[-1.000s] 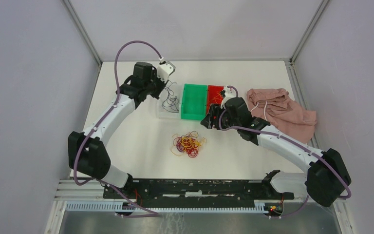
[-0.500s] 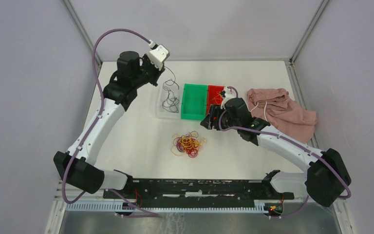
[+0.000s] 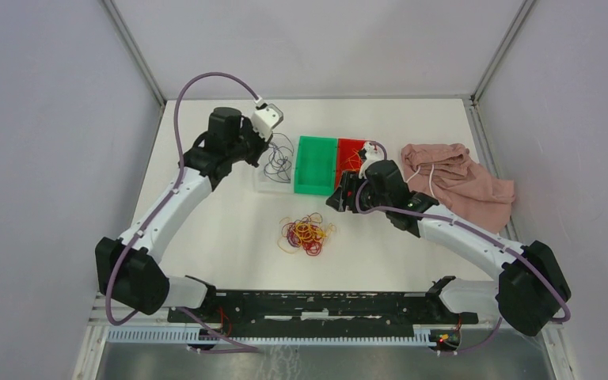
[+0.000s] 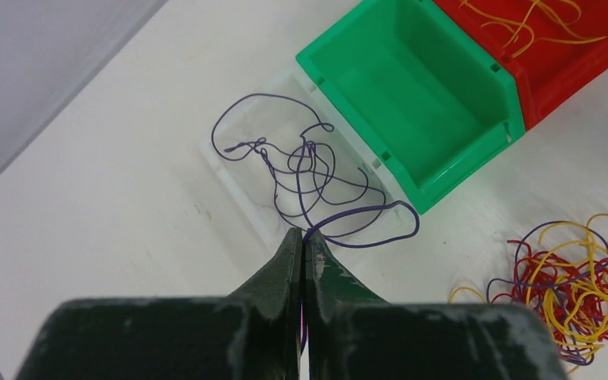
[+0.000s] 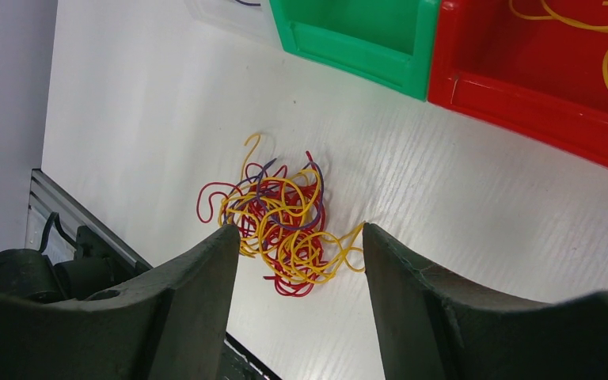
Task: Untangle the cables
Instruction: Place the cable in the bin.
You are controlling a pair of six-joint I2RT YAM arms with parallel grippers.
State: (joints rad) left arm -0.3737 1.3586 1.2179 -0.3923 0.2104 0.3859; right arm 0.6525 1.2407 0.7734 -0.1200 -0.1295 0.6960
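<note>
My left gripper lowers the cable over that tangle (image 3: pixel 279 164) (image 4: pixel 315 171) toward the green bin's edge next, then releases it, as the clear bin holds more purple cables.
My left gripper (image 4: pixel 304 237) is shut on a thin dark purple cable (image 4: pixel 362 245), which loops out from its tips over the clear bin (image 4: pixel 229 170). More purple cables (image 4: pixel 301 170) lie tangled in that bin. A clump of yellow, red and purple cables (image 3: pixel 307 234) lies on the white table in front of the bins. My right gripper (image 5: pixel 301 227) hangs open above the table, with the clump (image 5: pixel 281 226) seen between its fingers and untouched. In the top view the right gripper (image 3: pixel 339 196) is just in front of the red bin.
The green bin (image 4: pixel 412 87) holds nothing. The red bin (image 5: pixel 522 71) beside it holds a few yellow cables (image 5: pixel 602 32). A pink cloth (image 3: pixel 459 178) with a white drawstring lies at the right. Grey walls close in the table on three sides.
The left arm rose and swung back left with the purple cable, then came down again towards the clear bin. The right arm and the clump have not moved.
</note>
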